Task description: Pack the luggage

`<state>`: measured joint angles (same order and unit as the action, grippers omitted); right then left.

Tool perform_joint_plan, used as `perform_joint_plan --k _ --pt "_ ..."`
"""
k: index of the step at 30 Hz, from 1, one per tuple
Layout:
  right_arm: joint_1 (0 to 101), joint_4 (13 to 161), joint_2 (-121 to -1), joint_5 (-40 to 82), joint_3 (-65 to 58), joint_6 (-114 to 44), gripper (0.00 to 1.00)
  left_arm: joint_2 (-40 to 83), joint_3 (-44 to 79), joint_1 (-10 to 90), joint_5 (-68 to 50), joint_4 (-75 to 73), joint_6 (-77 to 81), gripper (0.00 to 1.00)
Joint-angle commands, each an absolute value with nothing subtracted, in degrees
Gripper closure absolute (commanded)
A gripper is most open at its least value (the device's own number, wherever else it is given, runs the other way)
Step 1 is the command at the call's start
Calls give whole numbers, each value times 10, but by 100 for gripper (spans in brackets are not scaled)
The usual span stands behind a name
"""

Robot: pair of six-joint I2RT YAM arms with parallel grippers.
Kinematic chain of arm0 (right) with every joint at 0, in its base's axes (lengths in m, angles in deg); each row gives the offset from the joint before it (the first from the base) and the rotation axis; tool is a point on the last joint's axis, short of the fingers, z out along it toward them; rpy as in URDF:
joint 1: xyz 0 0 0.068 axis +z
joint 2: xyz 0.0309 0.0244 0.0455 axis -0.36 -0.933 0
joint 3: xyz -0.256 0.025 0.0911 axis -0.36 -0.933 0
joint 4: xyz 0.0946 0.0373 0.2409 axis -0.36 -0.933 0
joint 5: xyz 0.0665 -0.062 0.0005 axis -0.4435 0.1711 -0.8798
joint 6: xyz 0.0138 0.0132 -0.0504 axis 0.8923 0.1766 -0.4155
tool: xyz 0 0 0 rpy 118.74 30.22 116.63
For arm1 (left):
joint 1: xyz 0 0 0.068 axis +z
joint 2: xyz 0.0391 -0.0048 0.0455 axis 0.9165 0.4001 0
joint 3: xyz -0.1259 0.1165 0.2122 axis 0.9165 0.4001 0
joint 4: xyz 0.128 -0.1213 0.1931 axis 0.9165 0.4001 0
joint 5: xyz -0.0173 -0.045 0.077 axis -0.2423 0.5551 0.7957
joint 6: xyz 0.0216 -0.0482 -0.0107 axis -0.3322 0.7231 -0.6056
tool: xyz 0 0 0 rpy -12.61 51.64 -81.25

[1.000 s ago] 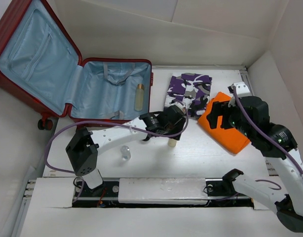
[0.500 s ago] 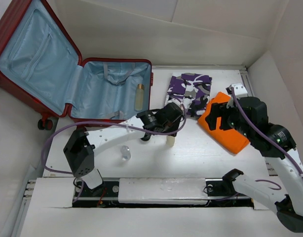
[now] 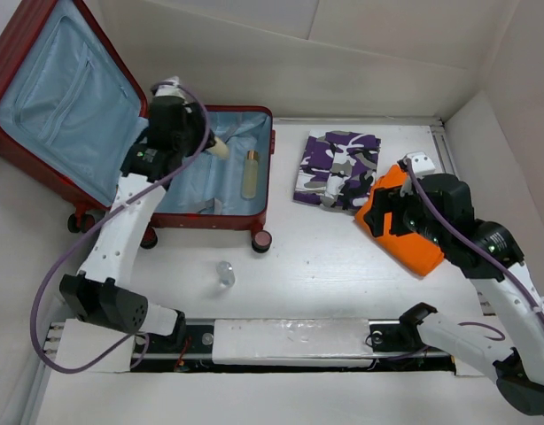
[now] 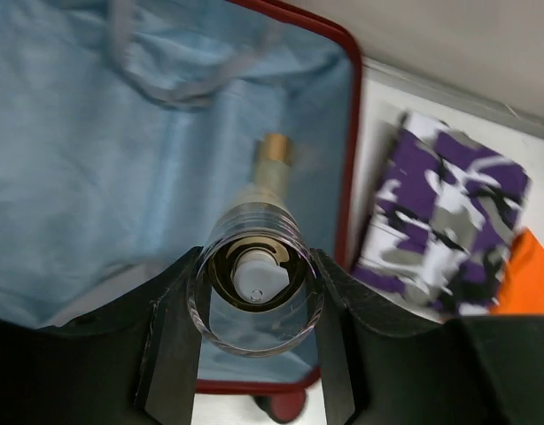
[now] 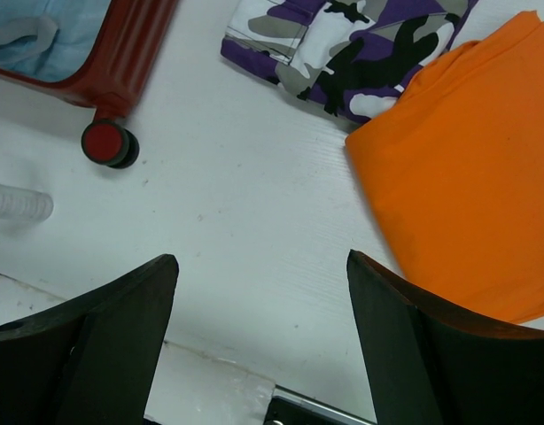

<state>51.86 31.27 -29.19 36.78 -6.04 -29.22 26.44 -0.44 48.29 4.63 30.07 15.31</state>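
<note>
I will next lower my left gripper into the open half of the suitcase, turn the second cream bottle alongside the packed bottle and let go of it, since bare lining (image 3: pixel 208 183) (image 4: pixel 190 173) is free there.
The luggage (image 3: pixel 210 110) is a dark red suitcase lying open at the back left, light blue lining up and lid (image 3: pixel 59 88) raised. One cream bottle with a gold neck (image 3: pixel 251 173) lies inside it, also in the left wrist view (image 4: pixel 270 164). My left gripper (image 3: pixel 201 142) hangs over the open half, shut on a second bottle (image 3: pixel 218 149). The left wrist view looks down that bottle's clear ribbed cap (image 4: pixel 257 282) between my fingers (image 4: pixel 176 328). My right gripper (image 3: pixel 389 212) (image 5: pixel 261 292) stands open above bare table beside the orange cloth (image 3: pixel 405 239).
A purple camouflage cloth (image 3: pixel 338 166) (image 5: pixel 343 44) lies folded right of the suitcase, touching the orange cloth (image 5: pixel 467 195). A small clear cap (image 3: pixel 224 273) (image 5: pixel 15 205) sits on the table near the front. A suitcase wheel (image 3: pixel 262 239) (image 5: pixel 108 143) juts forward. White walls enclose the table.
My left arm has swung from the table's middle, near the camouflage cloth, up and left over the open suitcase, carrying the bottle. The right arm has barely shifted.
</note>
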Motion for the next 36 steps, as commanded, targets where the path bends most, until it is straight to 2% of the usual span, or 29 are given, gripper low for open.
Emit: perform_joint_plan --k 1,4,9,13,19,23,30,36 --pt "521 336 -288 358 -65 -290 17 260 -6 549 -8 286 130 83" --pt "526 336 -293 358 -65 -290 17 295 0 594 -4 286 107 83" --pt "526 336 -293 358 -65 -285 17 348 4 594 68 326 84 87" --pt "532 336 -298 358 -65 -285 17 363 27 594 87 320 72 86" --pt "537 347 -311 358 -70 -285 17 463 -10 594 98 329 59 85" --pt "542 347 -321 352 -65 -285 17 516 -48 589 98 314 54 82" --pt "542 347 -326 364 -65 -285 17 645 -168 589 92 319 43 66" --pt "542 336 -337 383 -59 -280 17 735 -265 589 79 319 38 62"
